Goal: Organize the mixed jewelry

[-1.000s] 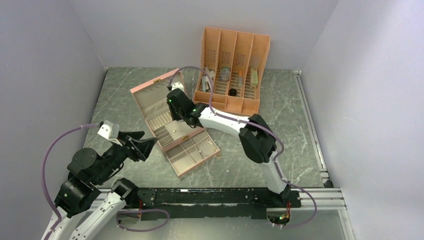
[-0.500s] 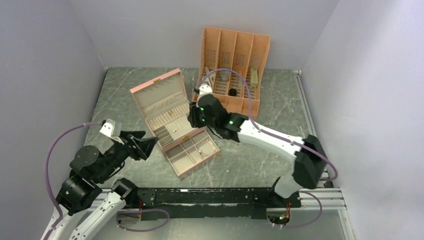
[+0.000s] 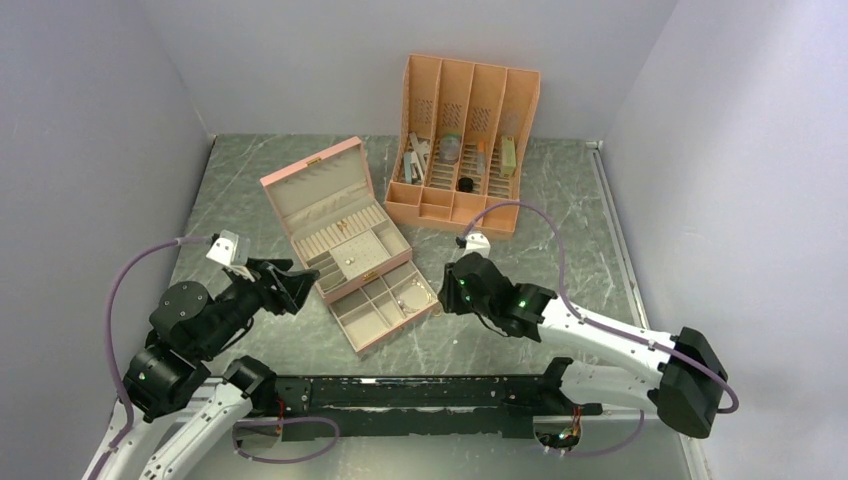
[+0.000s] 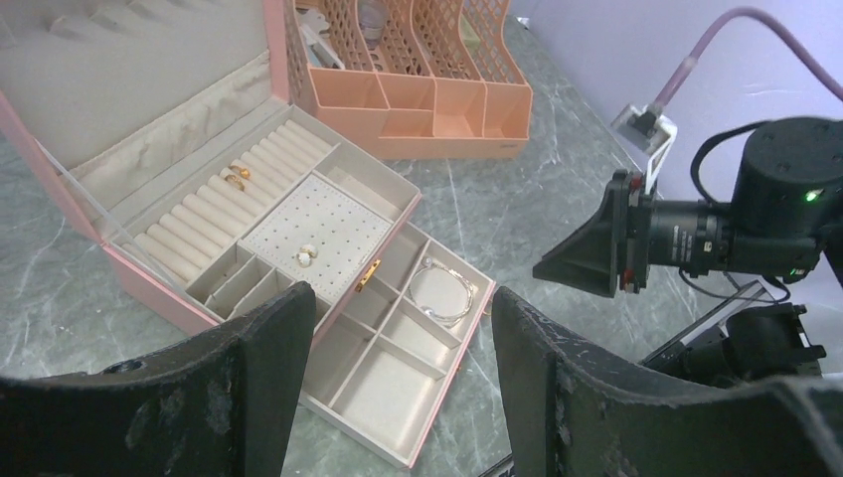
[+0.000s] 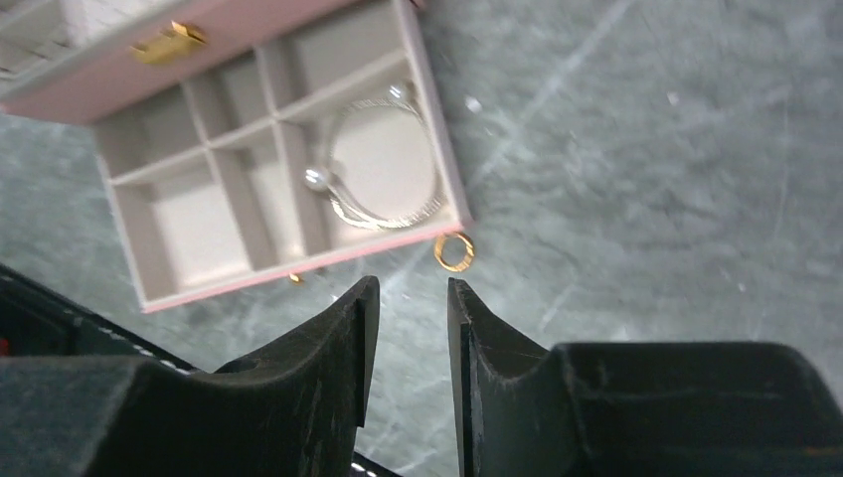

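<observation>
Next, the right gripper lowers toward the drawer's corner, fingers over the gold ring's side away from the drawer's side, where the table is open.
A pink jewelry box (image 3: 322,200) stands open mid-table with its drawer (image 3: 352,328) pulled out. Of the mixed jewelry, a gold ring (image 5: 453,251) lies on the table just off the drawer's corner, and a tiny gold piece (image 5: 295,278) sits by the drawer's front wall. Gold rings (image 4: 236,176) rest in the ring rolls, and earring-like pieces (image 4: 305,257) lie on the dotted pad. A silver bracelet (image 5: 383,169) fills one drawer compartment. My right gripper (image 5: 411,288) hovers just short of the loose ring, open with a narrow gap and nothing in it. My left gripper (image 4: 403,303) is open and empty, left of the box.
An orange slotted organizer (image 3: 465,140) with grey and black oddments stands at the back, right of the box's lid. The walls close in on both sides. The arms' base rail (image 3: 420,392) runs along the near edge.
The right arm has swung back from over the box's upper tray to the table right of the drawer, and its jaws have widened slightly. The left gripper edged toward the box.
</observation>
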